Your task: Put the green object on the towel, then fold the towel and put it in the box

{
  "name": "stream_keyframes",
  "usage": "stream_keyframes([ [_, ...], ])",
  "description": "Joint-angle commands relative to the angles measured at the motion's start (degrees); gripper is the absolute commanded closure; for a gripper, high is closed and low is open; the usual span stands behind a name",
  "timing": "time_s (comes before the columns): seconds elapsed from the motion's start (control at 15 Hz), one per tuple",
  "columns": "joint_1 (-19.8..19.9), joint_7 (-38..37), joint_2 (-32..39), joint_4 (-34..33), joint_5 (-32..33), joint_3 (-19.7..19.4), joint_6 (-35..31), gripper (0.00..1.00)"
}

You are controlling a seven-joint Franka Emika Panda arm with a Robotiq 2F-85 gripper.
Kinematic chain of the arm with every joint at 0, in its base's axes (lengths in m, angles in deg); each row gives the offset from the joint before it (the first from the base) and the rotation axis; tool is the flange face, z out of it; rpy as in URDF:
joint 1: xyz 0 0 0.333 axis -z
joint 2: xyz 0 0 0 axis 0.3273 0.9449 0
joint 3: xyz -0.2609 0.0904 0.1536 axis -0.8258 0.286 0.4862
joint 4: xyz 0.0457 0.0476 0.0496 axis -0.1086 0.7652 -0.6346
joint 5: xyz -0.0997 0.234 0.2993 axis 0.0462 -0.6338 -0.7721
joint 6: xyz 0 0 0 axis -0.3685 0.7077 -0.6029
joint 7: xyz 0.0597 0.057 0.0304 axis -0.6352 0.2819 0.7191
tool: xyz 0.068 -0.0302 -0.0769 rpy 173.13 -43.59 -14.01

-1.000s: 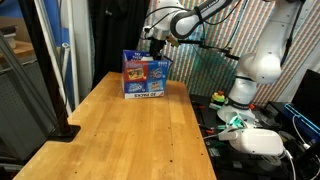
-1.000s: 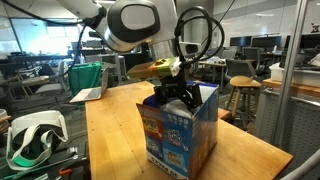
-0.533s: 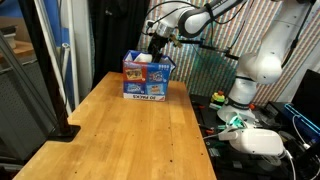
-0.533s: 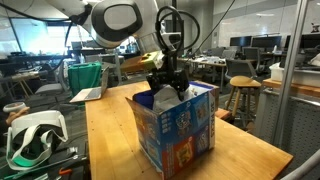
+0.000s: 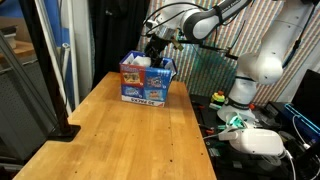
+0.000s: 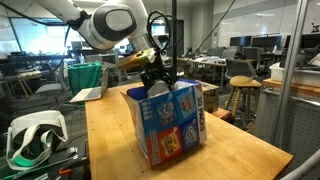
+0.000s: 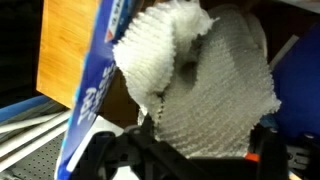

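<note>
The bunched towel still sticks up at the box's rim, so my gripper will next go further down into the blue printed box's open top (image 5: 147, 61) (image 7: 207, 77) and open there.
The blue printed box (image 5: 147, 82) (image 6: 170, 125) stands at the far end of the wooden table (image 5: 130, 130). My gripper (image 5: 158, 50) (image 6: 157, 80) reaches down into its open top. In the wrist view the cream towel (image 7: 200, 80) is bunched between the two black fingers (image 7: 262, 158) of the gripper (image 7: 200, 150), which is shut on it. A blue box wall (image 7: 92, 85) runs along the left. A bit of towel (image 5: 142, 60) shows at the box top. A green object shows to the right of the table.
A black post (image 5: 45, 70) on a base stands at the table's left edge. A white headset (image 5: 258, 140) (image 6: 30, 140) lies beside the table. The robot's white base (image 5: 245, 78) is off the right side. Stools and desks fill the room behind (image 6: 245, 95).
The gripper has shifted sideways at the box top with the towel. The box has turned and slid a little along with it.
</note>
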Motion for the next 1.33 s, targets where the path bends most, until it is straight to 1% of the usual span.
stream_keyframes([
  [0.0, -0.1, -3.4, 3.8, -0.6, 3.9, 1.0, -2.3, 0.47],
  [0.27, -0.2, -5.1, 8.0, -1.0, 6.6, 1.2, -2.3, 0.47],
  [0.47, -0.1, -4.8, 9.4, -1.9, 5.8, 0.6, -1.6, 0.47],
  [0.53, 0.0, -4.5, 9.3, -1.9, 5.3, 0.4, -1.2, 0.23],
  [0.6, 0.1, -4.5, 9.1, -1.9, 5.0, 0.2, -1.2, 0.06],
  [0.73, 0.5, -4.1, 7.3, -1.3, 4.6, -0.4, -1.2, 0.05],
  [0.8, 0.7, -3.9, 6.6, -1.1, 4.5, -0.7, -1.3, 0.0],
  [0.93, 1.2, -3.5, 3.9, -0.2, 3.8, -1.4, -1.4, 0.0],
  [1.07, 1.5, -2.8, 0.5, 1.1, 2.8, -2.1, -0.8, 0.0],
  [1.27, 1.8, -3.8, -7.1, 4.8, 2.0, -3.0, 0.1, 0.0],
])
